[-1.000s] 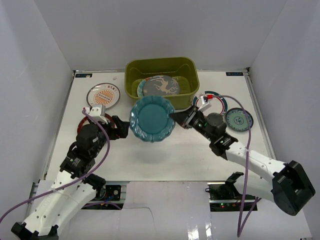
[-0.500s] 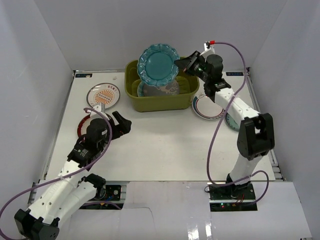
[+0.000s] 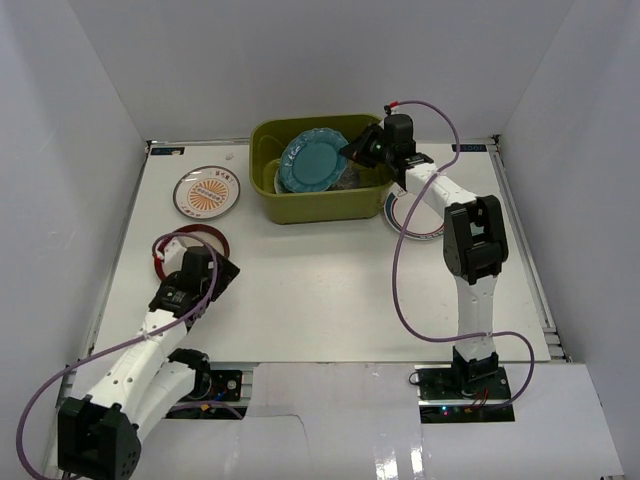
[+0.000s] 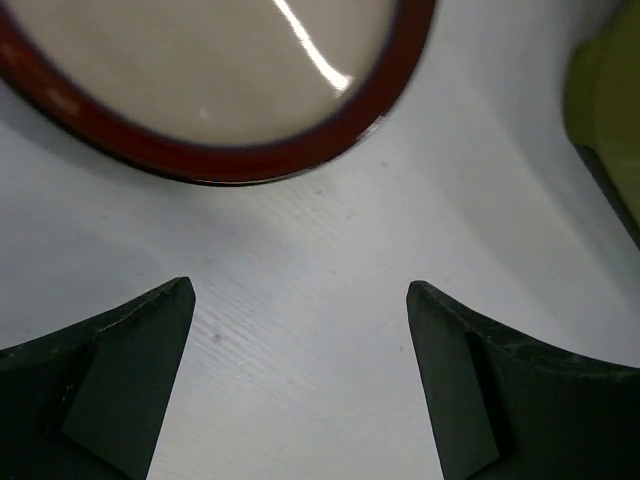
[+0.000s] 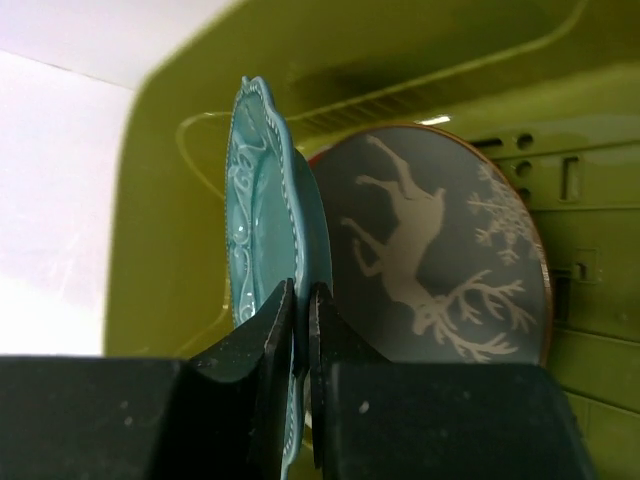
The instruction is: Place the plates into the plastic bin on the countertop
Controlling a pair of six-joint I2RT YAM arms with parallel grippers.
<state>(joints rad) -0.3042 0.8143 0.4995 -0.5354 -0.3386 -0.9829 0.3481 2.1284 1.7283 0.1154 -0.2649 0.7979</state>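
Note:
My right gripper lowers slightly over the grey-and-white deer plate next and opens to release the teal scalloped plate's rim, since that plate is already inside the bin.
My right gripper is shut on the rim of the teal scalloped plate and holds it on edge inside the olive-green plastic bin. A grey-and-white deer plate lies in the bin behind it. My left gripper is open and empty, low over the white countertop, just short of the dark red plate. The orange sunburst plate lies left of the bin. The red-and-turquoise plate lies right of it, partly under my right arm.
The bin's corner shows at the right edge of the left wrist view. White walls enclose the table on the left, back and right. The small teal plate is hidden behind my right arm.
My right gripper carried the teal scalloped plate from mid-table up over the bin and lowered it inside. My left gripper swung left and down toward the dark red plate.

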